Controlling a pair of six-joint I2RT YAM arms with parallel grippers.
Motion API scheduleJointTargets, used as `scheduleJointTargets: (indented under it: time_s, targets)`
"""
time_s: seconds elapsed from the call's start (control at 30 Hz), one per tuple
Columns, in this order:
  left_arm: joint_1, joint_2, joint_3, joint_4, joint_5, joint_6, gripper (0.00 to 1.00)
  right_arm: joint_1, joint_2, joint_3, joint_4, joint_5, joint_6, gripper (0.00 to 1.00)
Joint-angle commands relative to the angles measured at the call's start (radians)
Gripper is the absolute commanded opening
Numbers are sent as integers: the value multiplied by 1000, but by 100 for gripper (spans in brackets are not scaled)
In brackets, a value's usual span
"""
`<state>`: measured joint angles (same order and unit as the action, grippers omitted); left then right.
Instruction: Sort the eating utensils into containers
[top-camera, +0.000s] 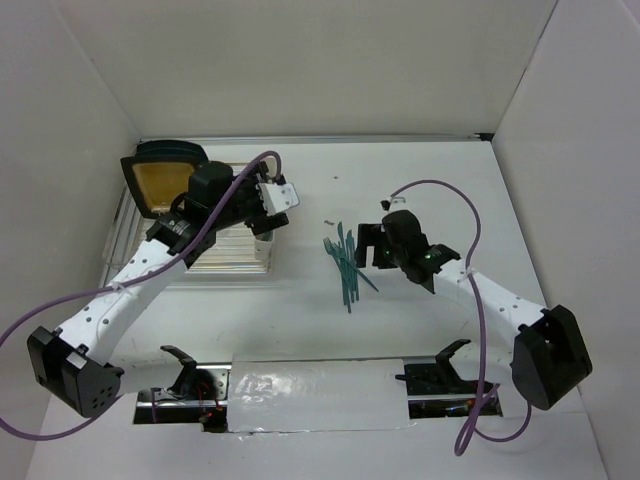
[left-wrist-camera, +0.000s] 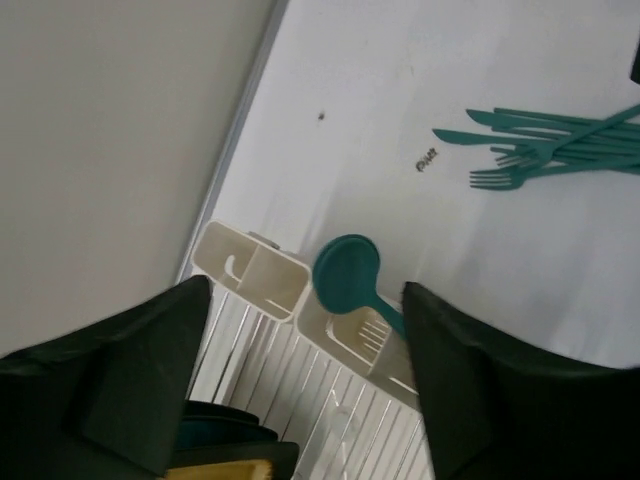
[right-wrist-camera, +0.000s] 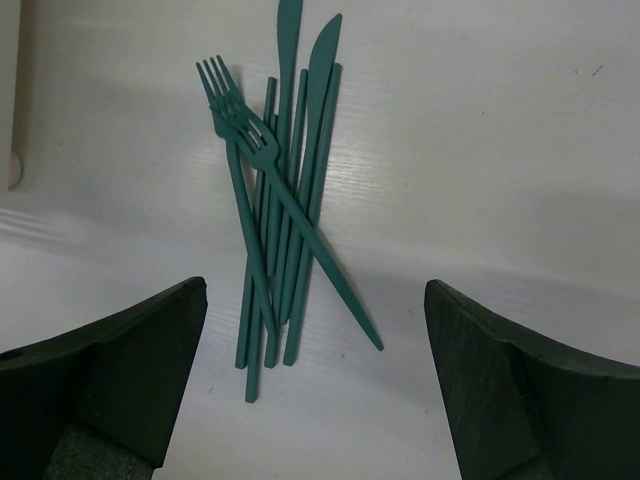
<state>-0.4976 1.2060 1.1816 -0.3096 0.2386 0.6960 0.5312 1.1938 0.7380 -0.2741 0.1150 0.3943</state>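
Observation:
The fork's loose end sticks out clear of the crossed pile. My right gripper should move down next and turn slightly onto the handle of the top fork (top-camera: 362, 272) (right-wrist-camera: 335, 285).
A teal spoon (left-wrist-camera: 347, 272) stands bowl-up in one compartment of the cream-white containers (left-wrist-camera: 250, 275), at the corner of the wire rack. My left gripper (left-wrist-camera: 305, 290) hovers over it, open, with its fingers wide on either side of the spoon and not touching it. In the top view the left gripper (top-camera: 270, 210) covers the containers. The other eating utensils (right-wrist-camera: 275, 210), teal forks and knives, lie in a crossed pile on the table. My right gripper (right-wrist-camera: 315, 290) hangs open just above the handle ends of the pile (top-camera: 345, 262), holding nothing.
The wire dish rack (top-camera: 215, 250) sits at the left with a tan-and-black board (top-camera: 165, 180) propped at its far end. A small dark speck (left-wrist-camera: 426, 159) lies on the table between rack and pile. White walls enclose the table on three sides.

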Motion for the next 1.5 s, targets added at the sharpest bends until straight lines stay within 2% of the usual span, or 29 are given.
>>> scheduleJointTargets:
  time_s: [0.0,0.03,0.2,0.33,0.4,0.6,0.73,0.87,1.0,1.07,1.13,1.27,1.4,1.47]
  targets:
    - [16,-69,98,52,4,-81,97,23,16,-12,71,20,-28,93]
    - [16,-69,98,52,4,-81,100,27,18,-22,72,20,-28,93]
    - [25,-143,121,112,-55,-223,100,62,67,-32,102,11,-48,87]
    - [31,-198,148,3,-21,-473,100,92,110,-32,122,44,-51,79]
    - [31,-223,125,-32,25,-558,100,99,148,-32,122,58,-54,77]
    - [28,-341,-54,-59,139,-763,100,95,254,-19,110,89,-57,60]
    - [27,-411,-149,-42,156,-788,100,96,274,-19,130,89,-63,51]
    - [25,-468,-181,-42,153,-802,100,96,312,-28,141,110,-54,41]
    - [25,-479,-188,-57,182,-819,100,98,352,-28,141,110,-49,15]
    - [27,-479,-189,-72,214,-828,100,98,374,-19,141,110,-45,14]
    - [25,-474,-183,-83,215,-840,100,99,372,-28,141,110,-41,14]
    - [25,-445,-160,-105,226,-883,100,104,331,-38,154,101,-25,0]
    - [19,-401,-148,-86,249,-978,100,102,198,-38,116,101,-6,0]
    - [4,-379,-142,-69,231,-1033,100,104,48,-63,125,51,-9,0]
